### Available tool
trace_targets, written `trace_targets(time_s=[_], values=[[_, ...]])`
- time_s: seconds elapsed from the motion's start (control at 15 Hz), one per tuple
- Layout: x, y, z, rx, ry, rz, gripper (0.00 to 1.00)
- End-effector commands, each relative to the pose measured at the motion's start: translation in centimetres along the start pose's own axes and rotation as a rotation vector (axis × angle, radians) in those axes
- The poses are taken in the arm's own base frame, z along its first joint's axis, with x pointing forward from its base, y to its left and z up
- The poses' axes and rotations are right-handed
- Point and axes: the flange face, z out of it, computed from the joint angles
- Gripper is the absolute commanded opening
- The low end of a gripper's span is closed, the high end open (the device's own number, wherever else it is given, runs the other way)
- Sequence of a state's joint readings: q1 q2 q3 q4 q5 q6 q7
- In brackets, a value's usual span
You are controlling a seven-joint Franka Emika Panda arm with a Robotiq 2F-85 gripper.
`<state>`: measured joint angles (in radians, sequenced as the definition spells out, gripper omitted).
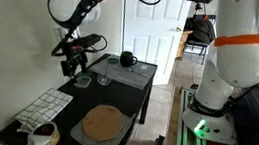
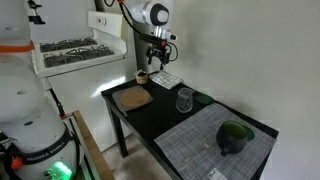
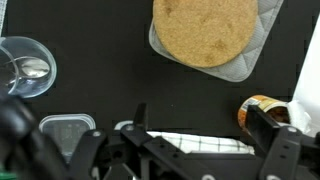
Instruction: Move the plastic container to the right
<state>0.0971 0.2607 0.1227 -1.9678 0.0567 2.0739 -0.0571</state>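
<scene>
The container is below and left of my open fingers in the wrist view, so I will move my gripper that way and lower it onto the container's near rim.
The plastic container is a low clear tub on the black table, at the lower left of the wrist view, partly hidden by the gripper body. It shows faintly in an exterior view. My gripper is open and empty. It hangs above a white checkered towel, with the container off to one side of the fingers and not between them. Both exterior views show the gripper above the table near the wall.
A clear glass stands beside the container. There is a round cork trivet on a grey pad, an orange jar, and a black mug on a grey placemat.
</scene>
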Motion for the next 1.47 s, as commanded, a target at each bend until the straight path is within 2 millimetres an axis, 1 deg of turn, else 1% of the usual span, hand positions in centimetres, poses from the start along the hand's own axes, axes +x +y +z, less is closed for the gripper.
trace_targets(time_s=[0.0, 0.07, 0.2, 0.33, 0.53, 0.67, 0.87, 1.07, 1.13, 1.27, 1.33, 1.4], values=[[0.4, 0.7, 0.4, -0.002, -0.007, -0.002, 1.00], [0.7, 1.2, 0.7, -0.002, -0.009, -0.003, 1.00], [1.1, 1.4, 0.9, -0.001, -0.011, -0.005, 1.00], [2.0, 1.6, 1.7, -0.010, 0.059, -0.024, 1.00], [3.4, 2.2, 3.7, -0.031, 0.189, -0.072, 1.00], [4.1, 2.9, 5.6, -0.085, 0.230, -0.114, 1.00], [4.6, 5.1, 8.2, -0.183, 0.267, -0.107, 1.00], [5.0, 6.9, 10.4, -0.225, 0.282, -0.066, 0.99], [5.1, 7.2, 11.2, -0.225, 0.279, -0.055, 0.96], [5.4, 7.3, 12.8, -0.230, 0.273, -0.047, 0.81], [5.6, 7.4, 13.4, -0.229, 0.267, -0.043, 0.80], [5.7, 7.4, 13.8, -0.229, 0.268, -0.037, 0.65]])
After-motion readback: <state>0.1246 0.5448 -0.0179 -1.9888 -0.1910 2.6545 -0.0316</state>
